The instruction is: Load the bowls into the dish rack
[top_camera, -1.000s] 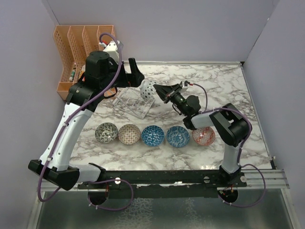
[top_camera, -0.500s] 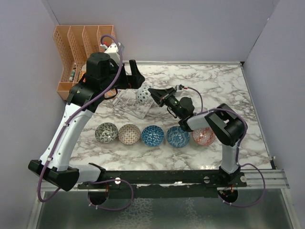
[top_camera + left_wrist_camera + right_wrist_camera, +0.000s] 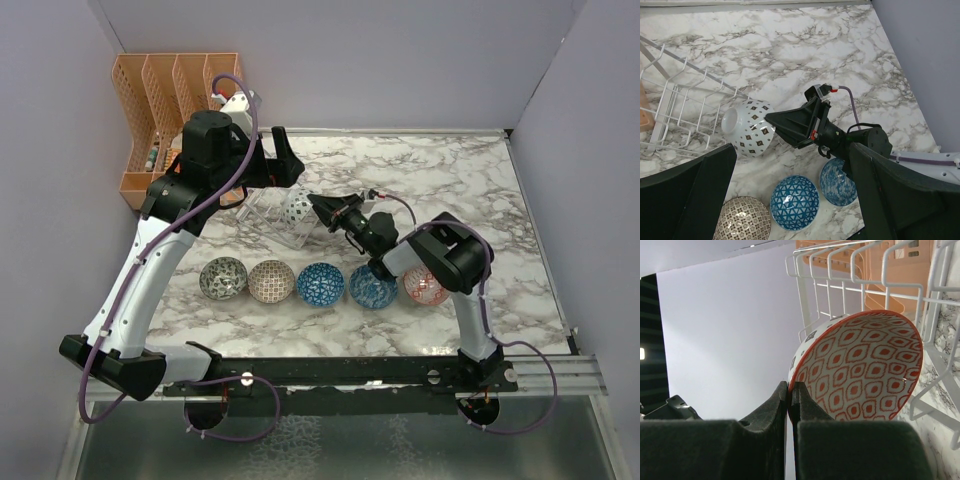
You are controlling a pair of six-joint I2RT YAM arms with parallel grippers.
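The bowl is already tilted on edge in the gap between the rack's end bars, so my right gripper will lower it there next and release its rim.
My right gripper (image 3: 320, 208) is shut on the rim of a red-pink bowl (image 3: 295, 206), white outside with dark dots. It holds the bowl tilted on edge at the right end of the dish rack (image 3: 262, 215). In the right wrist view the pads (image 3: 790, 390) pinch the rim, and the bowl's red-patterned inside (image 3: 865, 365) sits against the rack's bars (image 3: 840, 270). My left gripper (image 3: 285, 162) hovers above the rack, open and empty (image 3: 792, 165). Five bowls lie in a row on the table: grey-black (image 3: 223, 277), beige-brown (image 3: 271, 281), two blue (image 3: 320, 284) (image 3: 372, 286), red-pink (image 3: 427, 285).
An orange perforated organiser (image 3: 165, 110) stands at the back left, just behind the rack. The right arm's links (image 3: 455, 250) stretch over the right end of the bowl row. Purple walls close in the marble table (image 3: 450, 180) on three sides.
My right gripper has carried the red-pink bowl slightly left and down, over the rack's right end. The left arm has hardly moved.
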